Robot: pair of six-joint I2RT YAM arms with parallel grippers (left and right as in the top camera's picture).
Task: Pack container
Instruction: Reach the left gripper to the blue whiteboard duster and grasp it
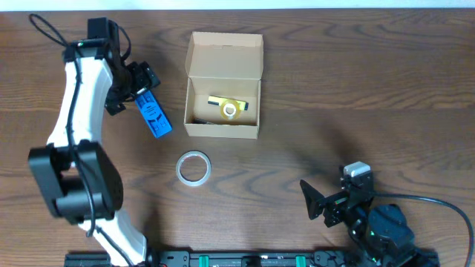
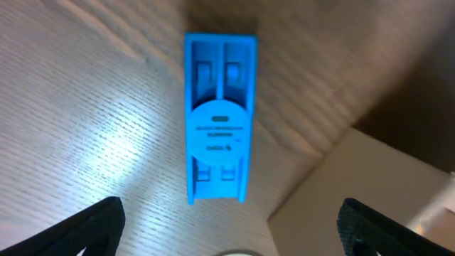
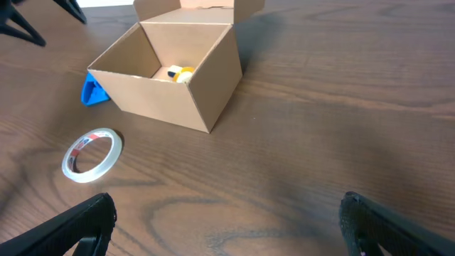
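The blue piece is below, so my left gripper will next lower its open fingers over the blue piece's round middle (image 1: 154, 116) (image 2: 218, 133) to close on the long sides.
The tan cardboard container (image 1: 223, 100) stands open at the table's middle back, its flap lid up, with a yellow tape dispenser (image 1: 228, 106) inside; it also shows in the right wrist view (image 3: 170, 78). A blue plastic piece (image 1: 153, 115) lies on the table left of it, and shows in the left wrist view (image 2: 218, 139). My left gripper (image 1: 137, 85) is open and empty, hovering above the blue piece's far end (image 2: 227, 235). A clear tape roll (image 1: 194, 167) lies in front of the box. My right gripper (image 1: 318, 202) is open and empty near the front right.
The table is dark brown wood. The box corner (image 2: 355, 192) shows at the right of the left wrist view. The tape roll (image 3: 91, 153) lies left in the right wrist view. The left arm (image 1: 78, 133) runs along the left side.
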